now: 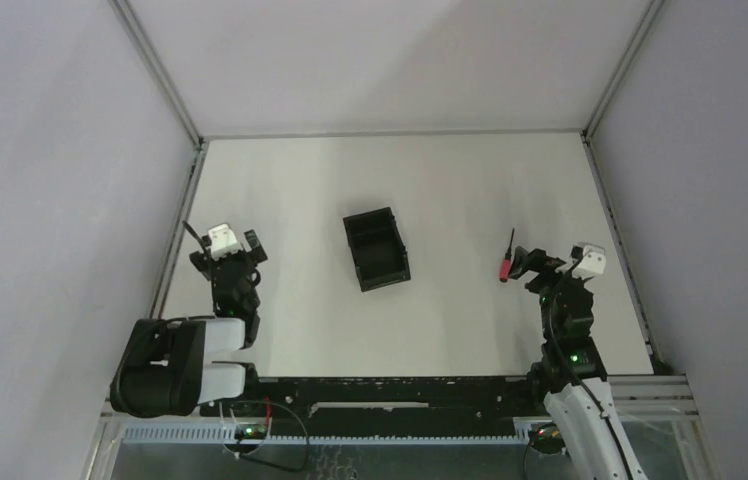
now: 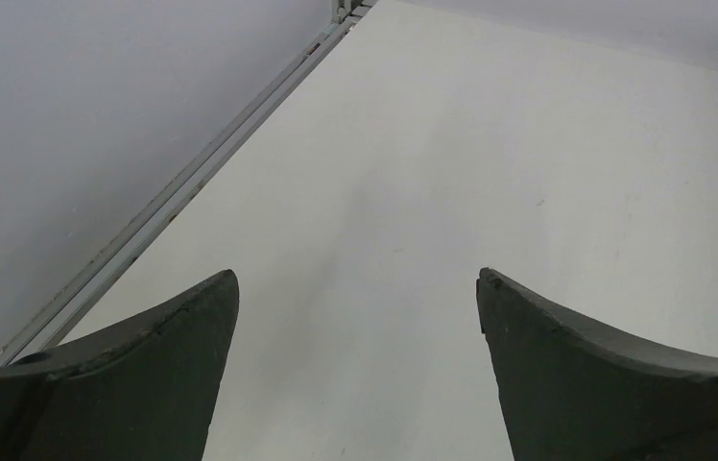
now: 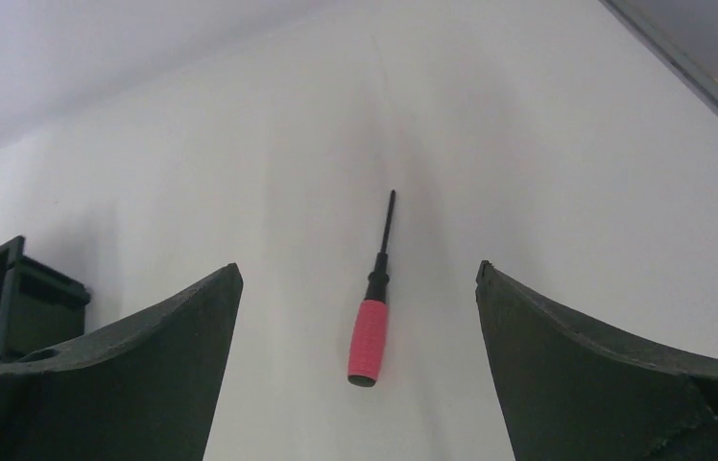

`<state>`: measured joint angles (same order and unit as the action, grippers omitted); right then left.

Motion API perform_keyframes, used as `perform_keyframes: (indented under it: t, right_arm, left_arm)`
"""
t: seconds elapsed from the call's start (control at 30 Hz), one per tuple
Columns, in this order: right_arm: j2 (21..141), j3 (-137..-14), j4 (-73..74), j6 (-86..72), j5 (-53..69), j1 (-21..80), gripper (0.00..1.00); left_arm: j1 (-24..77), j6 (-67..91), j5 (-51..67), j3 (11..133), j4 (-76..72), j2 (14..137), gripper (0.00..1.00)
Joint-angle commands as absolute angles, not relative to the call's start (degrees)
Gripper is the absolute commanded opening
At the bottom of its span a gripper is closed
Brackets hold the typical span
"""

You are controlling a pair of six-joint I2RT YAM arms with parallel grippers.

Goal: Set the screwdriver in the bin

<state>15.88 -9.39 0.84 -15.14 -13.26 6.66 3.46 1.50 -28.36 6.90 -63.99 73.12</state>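
Observation:
My right gripper lowers toward the left in the top view onto the screwdriver's dark collar point(image 1: 508, 257) point(image 3: 377, 278) next, since the screwdriver's stem points away lengthwise between my open fingers.
The screwdriver point(image 1: 506, 262), with a short red handle and thin dark shaft, lies flat on the white table at the right. In the right wrist view the screwdriver point(image 3: 370, 331) lies between my open fingers, handle end towards me, shaft pointing away. My right gripper point(image 1: 528, 264) is open and empty just to the right of it, apart from it. The black bin point(image 1: 377, 248), a single open compartment, stands at the table's middle; its corner shows at the left edge of the right wrist view point(image 3: 5, 303). My left gripper point(image 1: 246, 250) is open and empty at the left, over bare table.
White enclosure walls stand on both sides and at the back. A metal frame rail point(image 2: 182, 187) runs along the table's left edge close to my left gripper. Another rail point(image 1: 618, 250) runs along the right edge beside my right arm.

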Motion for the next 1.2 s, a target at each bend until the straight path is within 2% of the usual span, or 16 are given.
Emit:
perform_keyframes:
  t: [0.0,0.2,0.43,0.53,0.77,1.07,1.13,1.17]
  right_arm:
    - [18.7,-11.8,-1.3,-19.0,-18.4,5.9,1.0]
    - [28.7,-22.7,-1.0,-16.3,-14.0,4.7,1.0]
    - [57.9,-53.1,27.4,-17.4,-12.7,2.7,0.92]
    - [68.8,-61.0,36.2,-17.4,-12.1,2.0,0.91]
    - [83.4,-62.1,36.5,-17.4,-2.8,0.4,0.79]
    - [98.6,-62.1,34.2,-15.9,0.3,0.4,0.69]
    - [101.1,-62.1,34.2,-15.7,-1.2,0.4,0.63]
    - [102.1,-62.1,34.2,-15.6,-1.8,0.4,0.57]
  left_arm:
    - [3.3,1.0,-28.4,9.4,-65.5,73.0,0.98]
    - [3.3,1.0,-28.4,9.4,-65.6,73.0,0.98]
    - [3.3,1.0,-28.4,9.4,-65.5,73.0,0.98]
    - [3.3,1.0,-28.4,9.3,-65.5,73.0,0.98]
    - [3.3,1.0,-28.4,9.3,-65.6,73.0,0.98]
    - [3.3,1.0,-28.4,9.3,-65.6,73.0,0.98]
    - [3.3,1.0,-28.4,9.3,-65.6,73.0,0.98]
    - [3.3,1.0,-28.4,9.3,-65.6,73.0,0.98]
